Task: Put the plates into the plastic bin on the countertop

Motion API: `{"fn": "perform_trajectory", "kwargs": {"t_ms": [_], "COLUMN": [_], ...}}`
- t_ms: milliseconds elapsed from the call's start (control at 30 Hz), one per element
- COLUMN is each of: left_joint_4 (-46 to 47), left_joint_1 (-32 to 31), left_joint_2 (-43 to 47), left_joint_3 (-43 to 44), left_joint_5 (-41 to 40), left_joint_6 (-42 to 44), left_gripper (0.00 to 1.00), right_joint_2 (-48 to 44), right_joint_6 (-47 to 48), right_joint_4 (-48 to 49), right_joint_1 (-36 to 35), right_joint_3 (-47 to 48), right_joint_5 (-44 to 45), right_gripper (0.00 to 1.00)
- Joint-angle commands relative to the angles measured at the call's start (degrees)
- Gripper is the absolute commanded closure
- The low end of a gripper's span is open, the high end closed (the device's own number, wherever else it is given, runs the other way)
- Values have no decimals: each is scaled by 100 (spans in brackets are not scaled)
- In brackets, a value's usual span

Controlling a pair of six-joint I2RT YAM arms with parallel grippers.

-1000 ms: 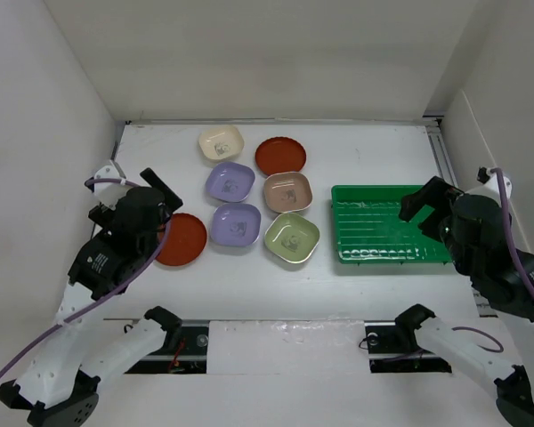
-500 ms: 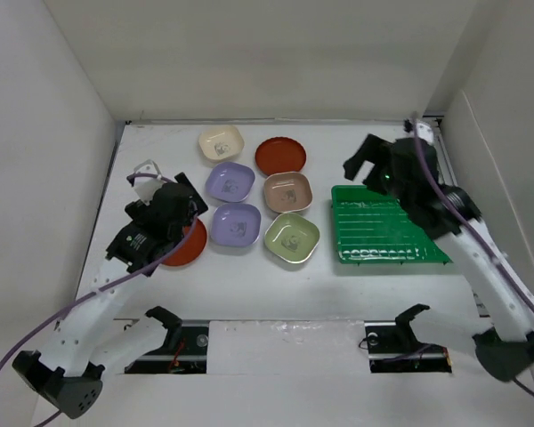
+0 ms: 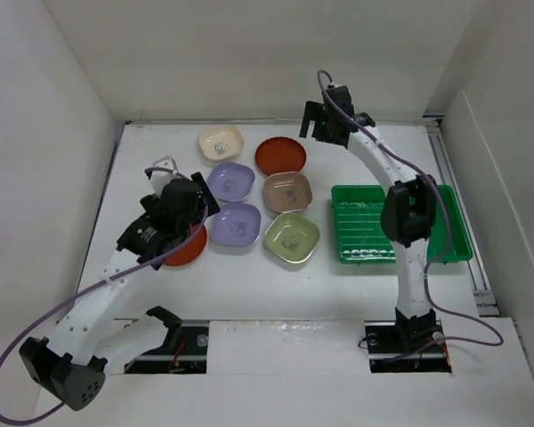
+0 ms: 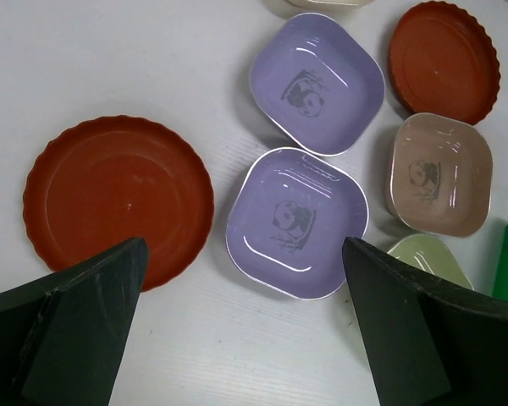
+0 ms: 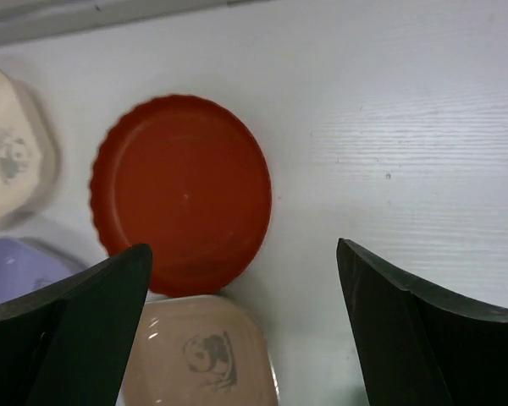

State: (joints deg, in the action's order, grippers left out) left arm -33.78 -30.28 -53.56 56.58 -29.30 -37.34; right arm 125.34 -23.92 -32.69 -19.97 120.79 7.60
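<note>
My right gripper is open and needs to lower next to straddle the far red plate's rim (image 3: pixel 304 157) (image 5: pixel 268 196) on the side away from the cream plate, because the countertop beside it is bare there.
Seven plates lie on the white countertop (image 3: pixel 383 160): cream (image 3: pixel 221 141), two lavender (image 3: pixel 230 181) (image 3: pixel 235 222), tan-pink (image 3: pixel 287 192), olive green (image 3: pixel 292 237), and two round red ones (image 3: pixel 280 156) (image 3: pixel 185 247). The green plastic bin (image 3: pixel 360 227) sits to their right with no plate in it. My left gripper (image 3: pixel 189 201) hovers open over the near lavender plate (image 4: pixel 296 222), beside the left red plate (image 4: pixel 118 199). My right gripper (image 3: pixel 335 121) hangs open at the back, just right of the far red plate (image 5: pixel 182 190) and above the tan-pink plate (image 5: pixel 199 351).
White walls close in the left, back and right sides. The right arm's forearm stretches over the bin's right half. A raised white rail runs along the right edge (image 3: pixel 445 160).
The right arm has swung from above the bin to the back, beside the far red plate. The left gripper has moved right, toward the lavender plates. Both stay open.
</note>
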Motion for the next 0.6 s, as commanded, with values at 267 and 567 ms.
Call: {"fn": "perform_trajectory", "kwargs": {"t_ms": [267,567], "left_joint_4": [275,328], "left_joint_1": [5,5], "left_joint_2": [-58,-111], "left_joint_3": [-77,-77], "left_joint_5": [345,346], "left_joint_6": [315,315], "left_gripper": [0,0], "right_joint_2": [1747,2205], "right_joint_6": [169,169], "right_joint_4": [-491,-581], "right_joint_1": [335,160], "right_joint_3": [1726,1992], "right_joint_5": [-865,-751], "right_gripper": [13,27]}}
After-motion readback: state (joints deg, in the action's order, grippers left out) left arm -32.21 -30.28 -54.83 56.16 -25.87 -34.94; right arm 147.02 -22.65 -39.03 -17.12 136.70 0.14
